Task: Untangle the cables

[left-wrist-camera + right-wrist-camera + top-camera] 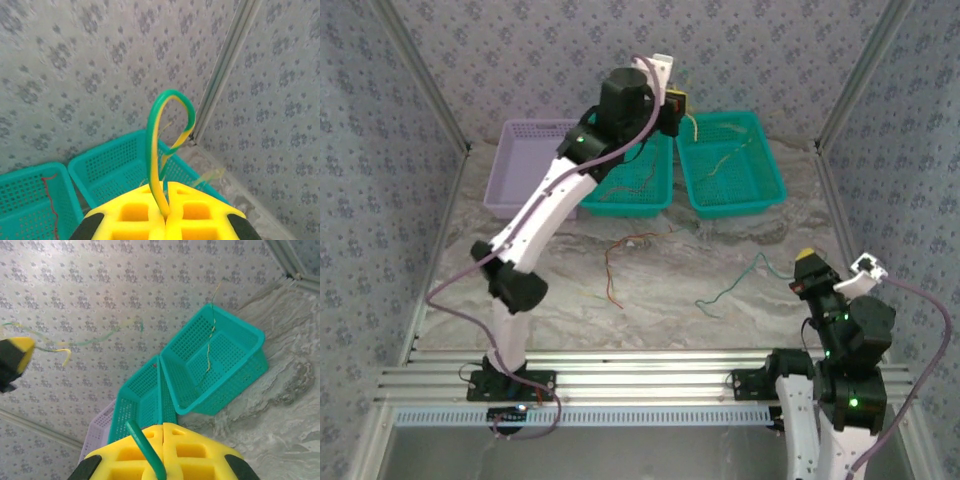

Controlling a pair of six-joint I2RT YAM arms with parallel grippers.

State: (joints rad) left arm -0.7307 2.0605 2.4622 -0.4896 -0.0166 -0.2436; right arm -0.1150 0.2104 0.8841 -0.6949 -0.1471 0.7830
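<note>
The robot's left gripper will next lower the green-and-yellow cable into the teal basket with the one thin green-and-yellow cable, then let go of the cable there.
My left gripper [678, 108] is raised at the back, above the two teal baskets. It is shut [166, 212] on a green-and-yellow cable [152, 150] that loops up and hangs down [692, 125]. My right gripper [807, 258] hovers low at the right near side, shut [162, 427] on a green cable [142, 442] that trails left across the table [735, 287]. Orange and red cables [620, 255] lie tangled in the table's middle. A thin green-and-yellow cable [725, 160] rests in the right teal basket [775, 190].
The middle teal basket [660, 195] holds a red cable [50, 200]. A purple basket [520, 165] stands at the back left. Patterned walls and metal corner posts [855, 80] close in the marble table [570, 300]. The left arm [540, 210] stretches diagonally over the table's left half.
</note>
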